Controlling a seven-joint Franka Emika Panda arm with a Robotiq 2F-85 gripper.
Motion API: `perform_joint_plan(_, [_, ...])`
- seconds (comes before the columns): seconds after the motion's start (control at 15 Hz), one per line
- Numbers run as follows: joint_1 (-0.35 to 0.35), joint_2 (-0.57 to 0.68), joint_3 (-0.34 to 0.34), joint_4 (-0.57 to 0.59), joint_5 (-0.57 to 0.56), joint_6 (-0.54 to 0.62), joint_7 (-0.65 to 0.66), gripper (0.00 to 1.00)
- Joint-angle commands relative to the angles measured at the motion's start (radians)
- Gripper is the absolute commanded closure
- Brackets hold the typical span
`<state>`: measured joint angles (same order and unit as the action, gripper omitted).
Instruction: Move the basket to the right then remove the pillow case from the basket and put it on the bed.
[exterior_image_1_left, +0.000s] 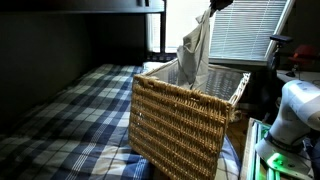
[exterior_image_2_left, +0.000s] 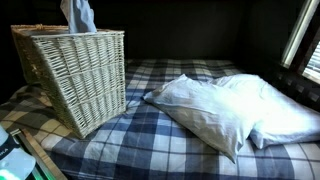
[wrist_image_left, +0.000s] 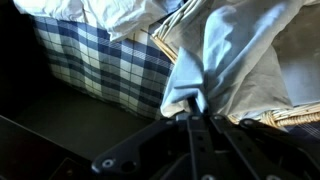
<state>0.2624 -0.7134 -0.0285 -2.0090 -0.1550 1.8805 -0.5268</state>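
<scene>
Next, my gripper moves up, as the pillow case's lower end still hangs inside the basket, then goes toward the white pillow and releases above the plaid bed (exterior_image_2_left: 143, 122) (wrist_image_left: 125, 75).
The tan wicker basket (exterior_image_1_left: 185, 115) stands on the plaid bed (exterior_image_1_left: 70, 110); it also shows in an exterior view (exterior_image_2_left: 75, 75) at the bed's end. My gripper (exterior_image_1_left: 212, 8) is high above the basket, shut on the pale pillow case (exterior_image_1_left: 193, 55), which hangs from it with its lower end still inside the basket. Its top peeks above the basket rim in an exterior view (exterior_image_2_left: 78, 15). In the wrist view the fingers (wrist_image_left: 192, 102) pinch the light blue cloth (wrist_image_left: 225, 50), with the basket rim (wrist_image_left: 175, 45) below.
A white pillow (exterior_image_2_left: 225, 105) lies on the bed (exterior_image_2_left: 150, 130) beside the basket. A dark upper bunk frame (exterior_image_1_left: 90, 10) is overhead. A window with blinds (exterior_image_1_left: 245, 30) is behind. White equipment (exterior_image_1_left: 290, 115) stands by the bed's end.
</scene>
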Motion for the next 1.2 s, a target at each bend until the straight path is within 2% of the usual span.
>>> perform_joint_plan(0.0, [-0.035, 0.031, -0.060, 0.177, 0.077, -0.147, 0.025, 0.99])
perform_joint_plan(0.33, [-0.092, 0.057, -0.140, 0.349, 0.166, -0.109, 0.116, 0.99])
perform_joint_plan(0.6, [-0.173, 0.113, -0.138, 0.486, 0.110, -0.008, 0.181, 0.99])
perform_joint_plan(0.87, [-0.243, 0.187, -0.136, 0.588, 0.046, 0.155, 0.181, 0.99])
perform_joint_plan(1.13, [-0.328, 0.254, -0.132, 0.683, -0.056, 0.235, 0.195, 0.99])
